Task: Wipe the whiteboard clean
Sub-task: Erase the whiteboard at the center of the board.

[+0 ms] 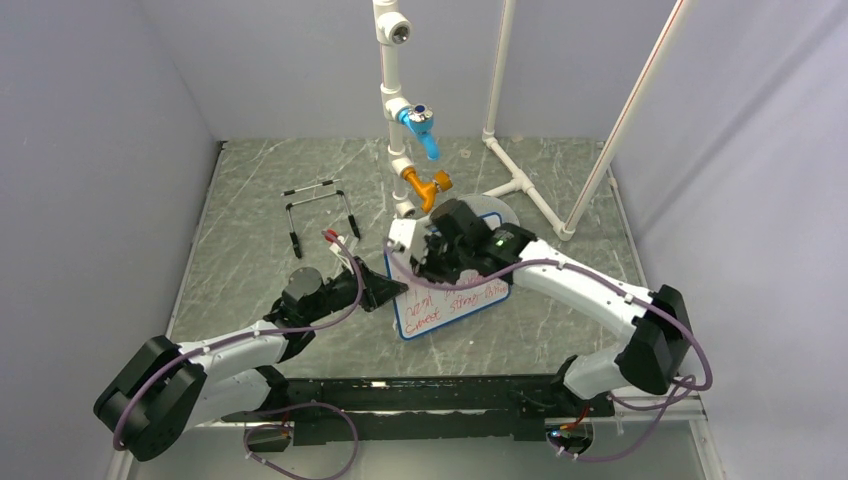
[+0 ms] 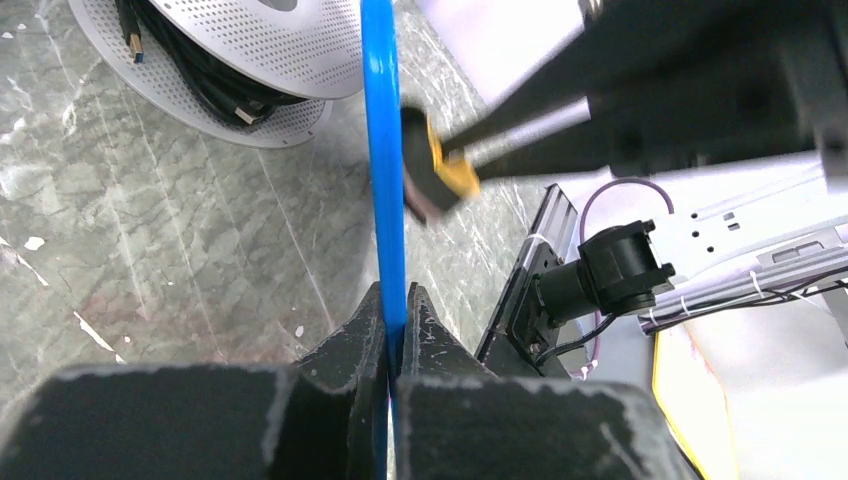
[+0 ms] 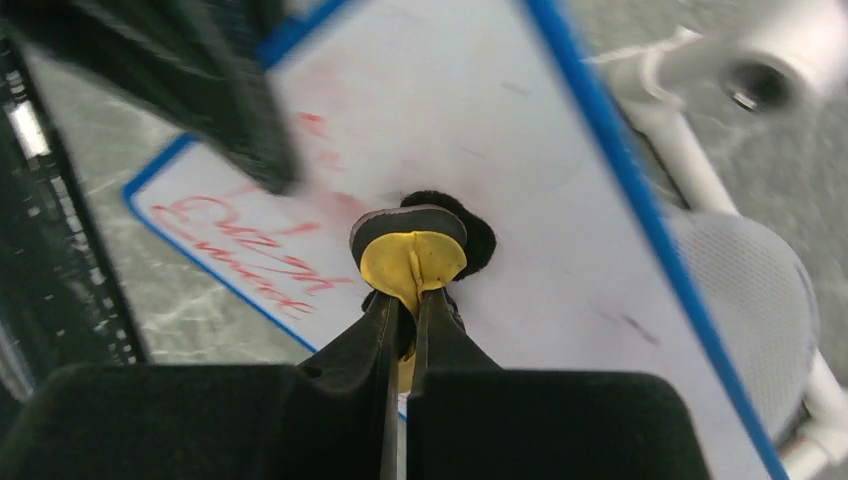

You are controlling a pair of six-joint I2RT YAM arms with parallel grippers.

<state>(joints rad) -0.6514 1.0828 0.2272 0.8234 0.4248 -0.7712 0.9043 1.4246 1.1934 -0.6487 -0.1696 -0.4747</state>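
Observation:
I need to move my right gripper back next, lower it and let go of the eraser [image 3: 412, 258] there, because the tabletop is bare below it and back past the whiteboard's near edge.
The whiteboard [image 1: 455, 305], white with a thin blue frame, lies tilted in the middle of the table with red handwriting on its near part. My left gripper [image 1: 385, 288] is shut on its left blue edge [image 2: 385, 180]. My right gripper [image 1: 430, 255] is shut on a small eraser [image 3: 412, 258], yellow on top with a black felt pad, pressed on the board's upper part. In the right wrist view the board [image 3: 540, 200] shows red lines at the lower left and faint pink smears around the eraser. The eraser also shows in the left wrist view [image 2: 440, 170].
A round grey perforated disc [image 1: 495, 212] with black cable lies behind the board, also in the left wrist view [image 2: 200, 60]. White PVC pipes with a blue valve [image 1: 420, 125] and an orange valve [image 1: 428, 185] stand at the back. A black wire stand [image 1: 318, 208] is at back left.

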